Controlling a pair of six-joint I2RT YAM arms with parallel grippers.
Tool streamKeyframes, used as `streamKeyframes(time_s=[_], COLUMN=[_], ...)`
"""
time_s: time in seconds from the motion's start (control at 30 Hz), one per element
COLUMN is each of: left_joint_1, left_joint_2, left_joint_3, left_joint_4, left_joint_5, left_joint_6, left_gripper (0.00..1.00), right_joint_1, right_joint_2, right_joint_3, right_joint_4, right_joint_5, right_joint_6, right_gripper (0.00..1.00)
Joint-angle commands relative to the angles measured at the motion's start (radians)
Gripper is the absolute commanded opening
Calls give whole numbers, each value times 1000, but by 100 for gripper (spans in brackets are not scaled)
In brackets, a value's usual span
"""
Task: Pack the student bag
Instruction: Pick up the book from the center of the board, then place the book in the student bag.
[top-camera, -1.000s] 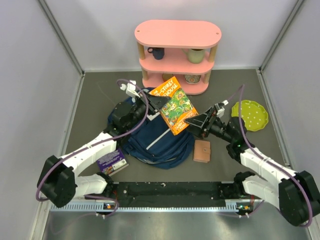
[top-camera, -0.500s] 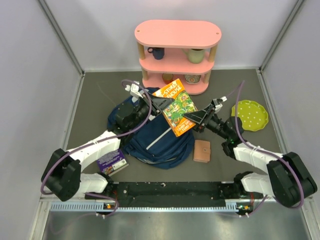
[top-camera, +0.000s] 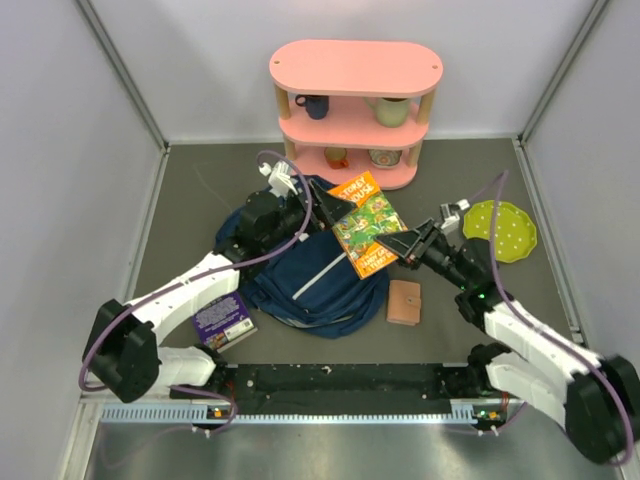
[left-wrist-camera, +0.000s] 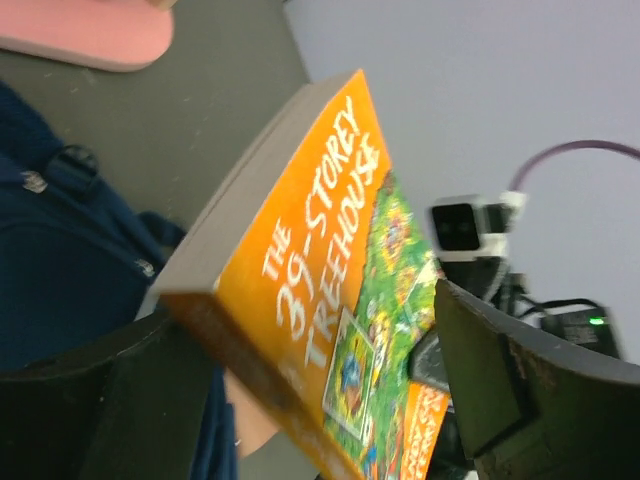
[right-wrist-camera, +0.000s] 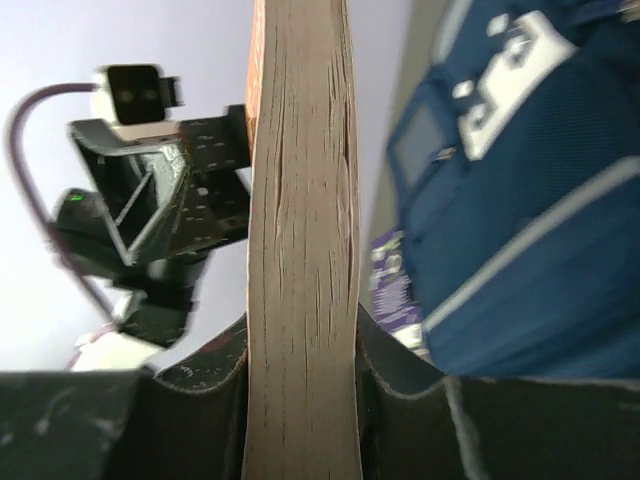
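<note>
My left gripper moves back and down to the flap's zip edge near the wallet next, since my right gripper holds the book.
An orange and green paperback (top-camera: 368, 226) hangs tilted above the student bag (top-camera: 305, 285), a navy backpack with white stripes lying on the table. My right gripper (top-camera: 393, 242) is shut on the book's right edge; in the right wrist view both fingers (right-wrist-camera: 400, 365) press the page block (right-wrist-camera: 300, 250). My left gripper (top-camera: 322, 203) stands open at the book's left corner. The left wrist view shows the book (left-wrist-camera: 310, 270) between wide-apart fingers (left-wrist-camera: 490, 380) without being pinched. The bag (right-wrist-camera: 530, 200) lies below to the left.
A purple book (top-camera: 222, 322) lies left of the bag. A brown wallet (top-camera: 404, 302) lies to its right. A green dotted plate (top-camera: 500, 230) sits at the right. A pink shelf (top-camera: 355, 70) with cups stands at the back.
My left gripper has opened and let go of the book. The right gripper has shut on the book's right edge. The book has shifted slightly to the right.
</note>
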Motion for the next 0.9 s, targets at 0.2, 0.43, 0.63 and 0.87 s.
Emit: streamKeyframes(time_s=[0.2, 0.43, 0.63, 0.87], left_joint_1=[-85, -335, -363, -367], left_joint_2=[-19, 94, 153, 251], left_joint_3=[125, 235, 252, 304], left_joint_4=[-580, -717, -729, -808], left_joint_5=[-155, -283, -145, -6], left_joint_6=[529, 683, 701, 711], left_gripper=[90, 87, 75, 60], right_joint_1=[-5, -13, -21, -27], right_joint_2=[-441, -478, -519, -541], right_joint_3=[182, 263, 305, 312], right_joint_4=[-1012, -1187, -1249, -1274], right_joint_5=[617, 755, 816, 809], right_joint_6=[-401, -444, -479, -479], right_gripper=[0, 0, 0, 0])
